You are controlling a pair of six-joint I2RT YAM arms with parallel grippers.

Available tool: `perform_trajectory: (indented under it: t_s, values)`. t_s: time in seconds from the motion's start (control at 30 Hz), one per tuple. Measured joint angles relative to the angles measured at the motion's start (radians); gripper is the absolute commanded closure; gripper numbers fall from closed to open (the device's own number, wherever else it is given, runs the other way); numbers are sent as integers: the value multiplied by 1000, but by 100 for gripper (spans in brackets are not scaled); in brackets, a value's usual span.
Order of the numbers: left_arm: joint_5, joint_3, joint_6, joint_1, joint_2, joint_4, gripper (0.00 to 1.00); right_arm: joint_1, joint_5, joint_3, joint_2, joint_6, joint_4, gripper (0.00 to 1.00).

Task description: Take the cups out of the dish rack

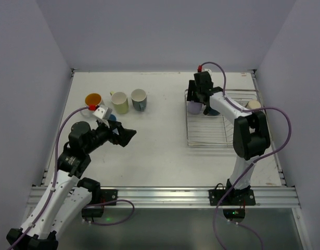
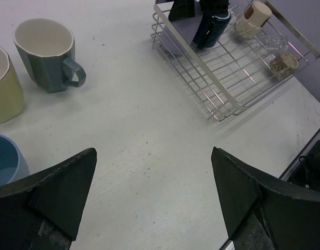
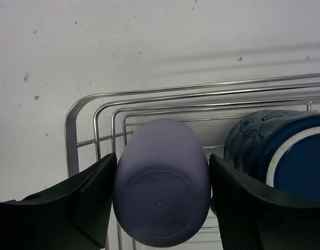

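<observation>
My left gripper isn't holding anything and will next tilt up and move toward my right gripper, onto the lavender cup's side [image 1: 194,108] [image 2: 189,29]. The lavender cup is between the right gripper's fingers.
The dish rack [image 1: 222,136] sits at the right of the table. My right gripper [image 1: 195,102] reaches into its far left corner. In the right wrist view its jaws [image 3: 162,159] press both sides of an upside-down lavender cup [image 3: 162,192] that rests in the rack [image 3: 71,140]. A navy cup [image 3: 284,151] lies just to its right. A cream cup [image 1: 253,105] stands at the rack's far right. On the table stand an orange-inside cup [image 1: 93,100], a yellow-green cup [image 1: 119,102] and a grey mug [image 1: 138,99]. My left gripper [image 1: 126,136] is open and empty over the table.
In the left wrist view a light blue cup [image 2: 6,159] stands beside the left finger, near the grey mug [image 2: 45,54]. A clear glass [image 2: 277,41] and a small shiny cup [image 2: 283,63] lie in the rack's right part. Walls enclose the table on three sides.
</observation>
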Motion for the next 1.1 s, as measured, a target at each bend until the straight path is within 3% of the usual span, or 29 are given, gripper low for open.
perform_trajectory:
  t_s: [0.2, 0.37, 0.5, 0.63, 0.8, 0.93, 1.1]
  values:
    - [3, 0, -7, 0, 18, 4, 6, 0, -16, -130, -180, 4, 43, 71]
    - [56, -8, -99, 0, 28, 98, 10, 0, -86, -291, -548, 42, 138, 71]
    - [155, -45, -238, -1, 60, 269, 15, -1, -246, -499, -850, 148, 304, 71]
    - [222, -85, -392, -15, 114, 438, 21, 10, -443, -703, -1016, 315, 472, 71]
    - [239, -117, -544, -126, 182, 608, 25, 100, -616, -859, -1041, 509, 647, 71]
    - [233, -117, -608, -215, 221, 689, 30, 201, -668, -866, -1017, 580, 748, 71]
    - [214, -117, -645, -249, 238, 742, 35, 228, -724, -871, -955, 664, 910, 71]
